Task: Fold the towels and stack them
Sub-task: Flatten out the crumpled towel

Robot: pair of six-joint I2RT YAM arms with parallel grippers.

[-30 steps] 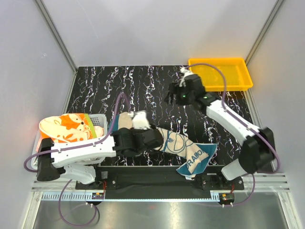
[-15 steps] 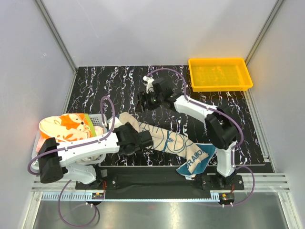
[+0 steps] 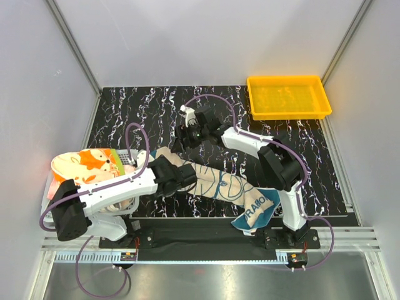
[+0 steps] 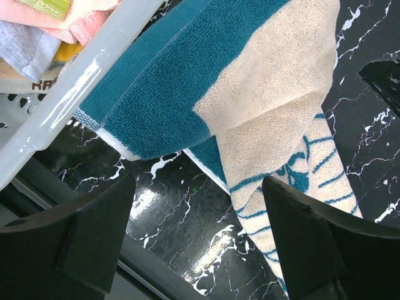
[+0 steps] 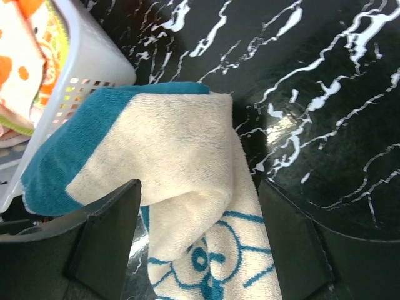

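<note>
Next, my left gripper needs to shift its fingers to the left in its wrist view, off bare table, to the teal corner by the basket (image 4: 133, 149).
A teal towel with a cream cartoon print (image 3: 228, 187) lies bunched and stretched across the table, from the basket to the front edge at right. My left gripper (image 3: 186, 180) is open and low over the towel's left end. In the left wrist view (image 4: 200, 250) bare table shows between its fingers and the towel (image 4: 275, 94) lies just ahead. My right gripper (image 3: 182, 139) is open above the towel's far-left end. In the right wrist view (image 5: 200, 244) the towel (image 5: 181, 144) lies between its wide fingers. Several towels of different colours fill the basket.
The white mesh basket (image 3: 129, 154) stands at the left edge, touching the teal towel's end; its rim also shows in the left wrist view (image 4: 81, 81) and the right wrist view (image 5: 87, 75). A yellow tray (image 3: 287, 112) sits at the back right.
My right gripper swung from beside the yellow tray leftward to above the towel's left end. My left gripper came down toward the towel end and shifted slightly left.
</note>
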